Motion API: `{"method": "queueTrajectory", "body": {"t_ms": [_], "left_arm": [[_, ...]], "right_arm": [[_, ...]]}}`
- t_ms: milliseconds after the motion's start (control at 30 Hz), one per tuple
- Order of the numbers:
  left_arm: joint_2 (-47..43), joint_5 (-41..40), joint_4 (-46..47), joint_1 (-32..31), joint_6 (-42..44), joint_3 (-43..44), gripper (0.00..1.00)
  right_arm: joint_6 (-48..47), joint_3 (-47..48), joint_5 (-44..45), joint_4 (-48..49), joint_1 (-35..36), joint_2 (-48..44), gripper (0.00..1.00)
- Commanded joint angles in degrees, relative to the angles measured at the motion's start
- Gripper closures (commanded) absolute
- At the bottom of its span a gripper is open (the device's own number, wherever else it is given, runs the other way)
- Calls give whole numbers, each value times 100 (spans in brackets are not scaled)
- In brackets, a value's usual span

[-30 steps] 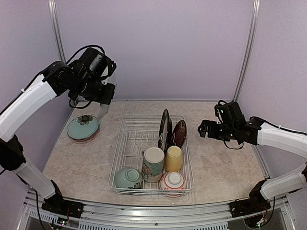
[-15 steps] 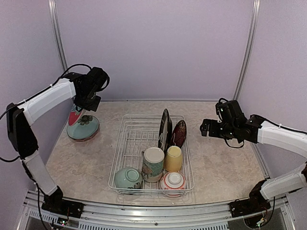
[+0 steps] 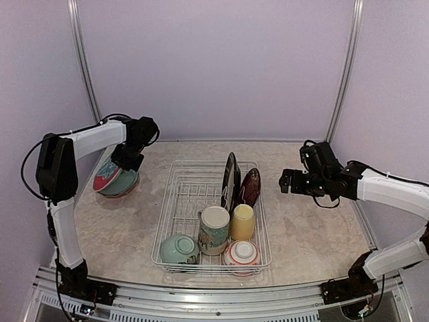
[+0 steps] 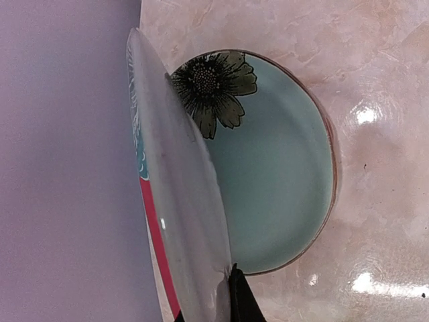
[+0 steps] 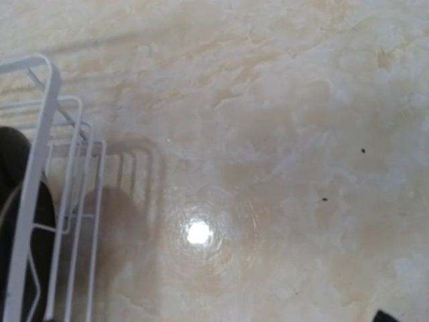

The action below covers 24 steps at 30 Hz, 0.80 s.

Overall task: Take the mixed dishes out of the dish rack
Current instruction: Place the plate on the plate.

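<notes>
My left gripper lowers the patterned plate onto the teal flower plate (image 3: 122, 182) (image 4: 257, 163) next, then releases the patterned plate's rim, as the stack lies just beneath.
My left gripper (image 3: 125, 159) is shut on the rim of a red-and-teal patterned plate (image 3: 105, 176), which it holds steeply tilted over a teal flower plate (image 3: 123, 184) lying on the table at far left. The left wrist view shows the held plate (image 4: 181, 201) edge-on, white underside up, with one black fingertip (image 4: 241, 302) against it and the teal plate (image 4: 275, 168) behind. The dish rack (image 3: 181, 201) holds a dark-rimmed plate (image 3: 230, 176), a dark red plate (image 3: 251, 186), a mug (image 3: 214, 229), a yellow cup (image 3: 242, 221), a pale-green bowl (image 3: 178, 248) and a red-and-white bowl (image 3: 241, 253). My right gripper (image 3: 284, 181) hovers open, right of the rack.
The teal plate rests on a pink plate (image 3: 115, 195) close to the left wall. Purple walls enclose the table on three sides. In the right wrist view the rack's white wire edge (image 5: 33, 168) and a dark plate (image 5: 13, 221) sit at the left, over bare marbled tabletop (image 5: 268, 168).
My left arm has dropped from high above the table down and leftward to the plate stack, carrying the patterned plate with it. The right arm has barely moved.
</notes>
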Motion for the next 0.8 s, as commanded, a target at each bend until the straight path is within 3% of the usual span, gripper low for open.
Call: {"method": "queueTrajectory", "body": {"t_ms": [0,367,533,767], "left_arm": [[60,-689,-10,41,-132,137,100],[502,-800,-237,139,-250,415,100],[620,-437,-385,181,-433,549,78],[660,153,-467,288,-544,597,71]], "right_arm": [[-13,135,-43,-42,43,200,0],[35,128,-158,42,47,301,0],[30,165,-177,38,46,317,0],[35,212,-190,-17,45,267,0]]}}
